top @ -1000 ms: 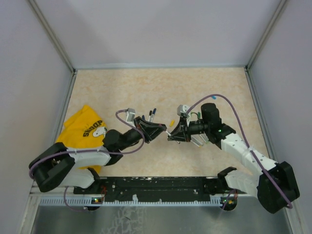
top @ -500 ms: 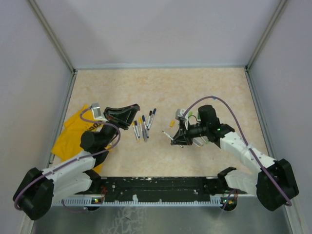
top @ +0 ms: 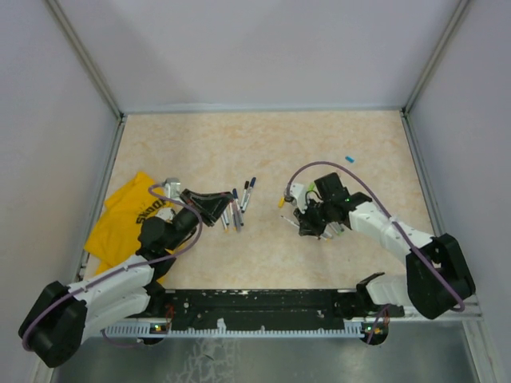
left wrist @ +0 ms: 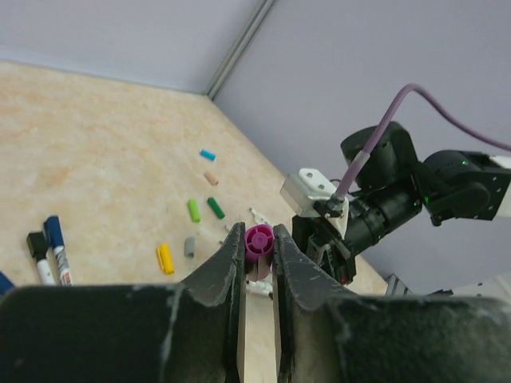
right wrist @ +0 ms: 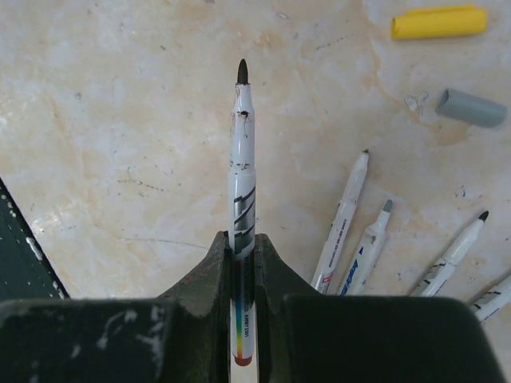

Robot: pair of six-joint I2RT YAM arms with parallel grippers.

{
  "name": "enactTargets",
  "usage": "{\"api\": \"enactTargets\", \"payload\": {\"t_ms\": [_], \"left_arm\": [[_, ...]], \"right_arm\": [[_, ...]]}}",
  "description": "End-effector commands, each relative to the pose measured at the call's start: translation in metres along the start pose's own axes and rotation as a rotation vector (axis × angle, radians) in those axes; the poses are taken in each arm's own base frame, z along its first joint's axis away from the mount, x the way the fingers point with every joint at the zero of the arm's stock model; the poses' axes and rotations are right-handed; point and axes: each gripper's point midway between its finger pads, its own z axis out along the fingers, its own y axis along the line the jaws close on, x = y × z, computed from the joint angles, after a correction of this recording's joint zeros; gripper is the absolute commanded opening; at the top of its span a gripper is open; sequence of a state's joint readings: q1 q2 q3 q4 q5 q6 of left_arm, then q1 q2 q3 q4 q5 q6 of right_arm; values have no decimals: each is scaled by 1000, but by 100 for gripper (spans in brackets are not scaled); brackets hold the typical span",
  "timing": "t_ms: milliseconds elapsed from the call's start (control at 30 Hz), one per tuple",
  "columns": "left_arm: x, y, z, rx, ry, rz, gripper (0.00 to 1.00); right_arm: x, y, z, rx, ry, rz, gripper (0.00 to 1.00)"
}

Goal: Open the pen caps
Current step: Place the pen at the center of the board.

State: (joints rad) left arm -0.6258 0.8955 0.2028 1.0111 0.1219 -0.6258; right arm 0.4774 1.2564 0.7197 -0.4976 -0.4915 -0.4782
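Next, my right gripper moves down until its pen lies beside the nearest of the uncapped pens and opens, since the table beside them is clear.
My left gripper (left wrist: 259, 246) is shut on a purple pen cap (left wrist: 259, 238), held above the table; in the top view it (top: 215, 209) hovers beside several capped pens (top: 239, 203). My right gripper (right wrist: 242, 243) is shut on an uncapped white pen (right wrist: 242, 152), tip pointing away, low over the table. In the top view it (top: 307, 222) sits by several uncapped pens (right wrist: 343, 215). Loose caps lie near: yellow (right wrist: 438, 21), grey (right wrist: 471, 107), light green (left wrist: 194, 210), dark green (left wrist: 216, 207).
A yellow cloth (top: 128, 211) lies at the left, under my left arm. A blue cap (top: 349, 159) sits alone toward the back right. Grey walls close the table on three sides; the black rail (top: 255, 303) runs along the near edge.
The grippers have parted from the middle. My left arm swung left with the purple cap and stands by the capped pens. My right gripper moved right and down with the bare pen.
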Motion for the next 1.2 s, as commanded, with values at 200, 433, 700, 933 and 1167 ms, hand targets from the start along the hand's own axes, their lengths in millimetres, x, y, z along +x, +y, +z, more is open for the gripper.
{"api": "enactTargets", "payload": {"t_ms": [200,433,700,933,1167], "left_arm": [[27,12,-11,-22,77,-38,0],[31,13,-12,-19,89,-51,0],[34,13,-13,-18,94,-62,0],[37,13,-12,-11,102,-75,0],[41,13,-11,-5,113,-90,0]], "right_arm": [[11,-23,6,110,138,10,0],[23,-28,13,149,216,19,0],[27,-33,14,186,247,26,4],[34,-35,18,202,293,15,6],[33,-36,18,213,298,7,15]]}}
